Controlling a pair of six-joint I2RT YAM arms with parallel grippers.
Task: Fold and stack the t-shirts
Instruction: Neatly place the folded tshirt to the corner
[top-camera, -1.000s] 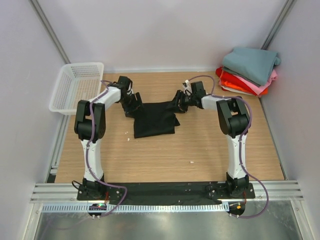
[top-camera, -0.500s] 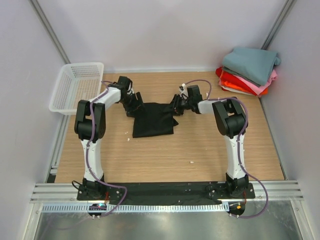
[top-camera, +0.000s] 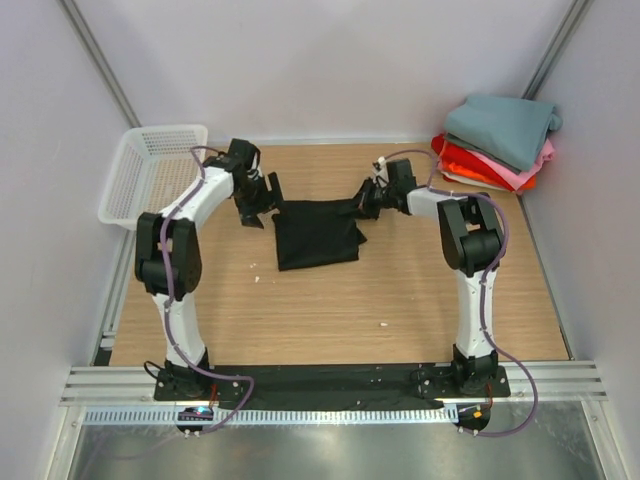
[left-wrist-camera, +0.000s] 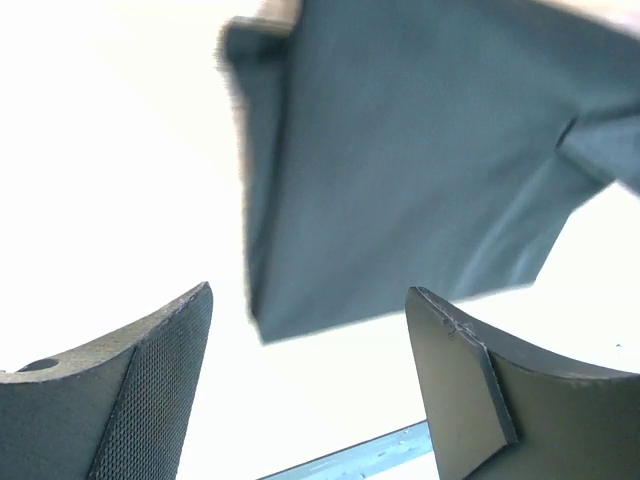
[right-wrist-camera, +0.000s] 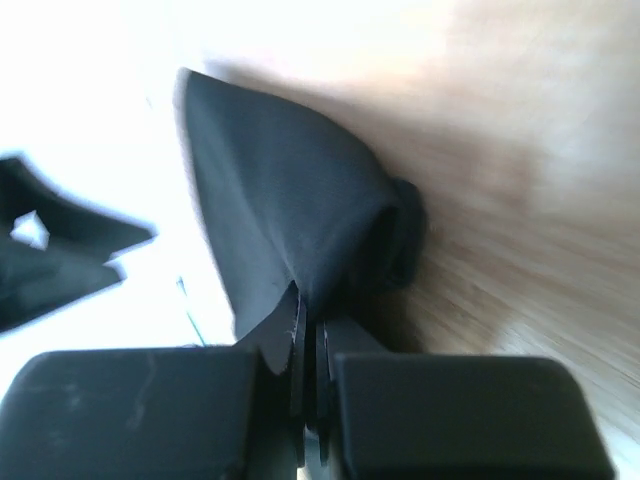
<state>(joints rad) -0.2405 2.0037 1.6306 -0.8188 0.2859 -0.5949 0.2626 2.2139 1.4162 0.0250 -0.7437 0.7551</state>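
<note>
The other folded shirts are stacked over there. I will next move my right gripper up and outward, then to the right in the top view over the teal-grey t-shirt.
The black t-shirt (top-camera: 317, 233) lies partly folded on the wooden table, in the middle toward the back. My left gripper (top-camera: 258, 203) is open and empty just left of the shirt's far left corner; in the left wrist view the shirt (left-wrist-camera: 420, 160) lies beyond the spread fingers (left-wrist-camera: 150, 400). My right gripper (top-camera: 366, 199) is shut on the shirt's far right edge; the right wrist view shows black cloth (right-wrist-camera: 290, 220) pinched between its jaws. A stack of folded t-shirts (top-camera: 497, 140), teal-grey on top of pink, red-orange and white, sits at the far right corner.
A white plastic mesh basket (top-camera: 152, 172) stands at the far left edge of the table (top-camera: 400, 300). Grey walls close in on both sides and the back. A small white speck (top-camera: 384, 323) lies on the near table.
My left gripper has let go of the shirt's left corner and risen straight up. The right gripper moved a little right, still holding the cloth, and the shirt shifted right with it.
</note>
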